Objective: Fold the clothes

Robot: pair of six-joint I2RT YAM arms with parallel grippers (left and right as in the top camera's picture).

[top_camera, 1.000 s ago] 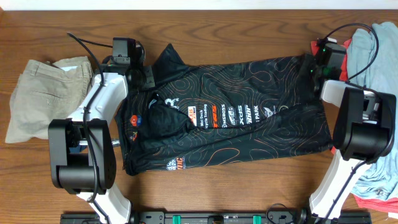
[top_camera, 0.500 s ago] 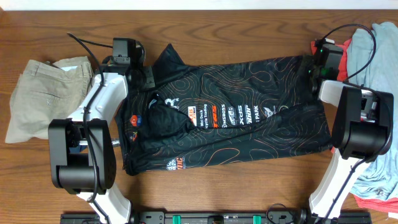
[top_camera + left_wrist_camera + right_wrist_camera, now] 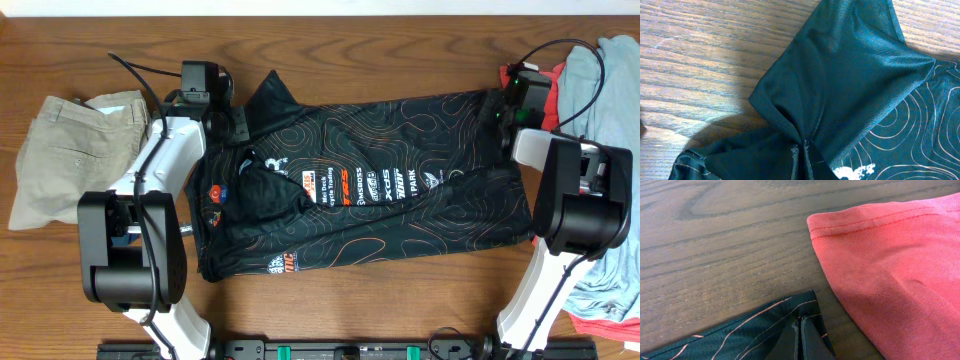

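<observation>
The jersey's near half lies spread open, back from my left gripper. My left gripper needs to lift the jersey's bunched fold, carry it back over that half and then release it.
The black jersey (image 3: 400, 220) with orange contour lines and a row of logos lies spread across the middle of the table. My left gripper (image 3: 236, 124) is at its upper left, by the sleeve. In the left wrist view the jaws (image 3: 801, 152) are shut on a bunched fold of black cloth (image 3: 850, 75). My right gripper (image 3: 497, 108) is at the jersey's upper right corner. In the right wrist view its jaws (image 3: 800, 327) are shut on the hem corner (image 3: 750, 335), pressed close to the wood.
Folded khaki trousers (image 3: 70, 150) lie at the left of the table. A heap of other garments sits at the right edge, light blue (image 3: 612, 80) above red (image 3: 600, 310). The red cloth (image 3: 900, 270) lies just beside the right jaws.
The right gripper has closed onto the jersey's upper right corner. The left gripper has kept its grip, and the jersey has not shifted.
</observation>
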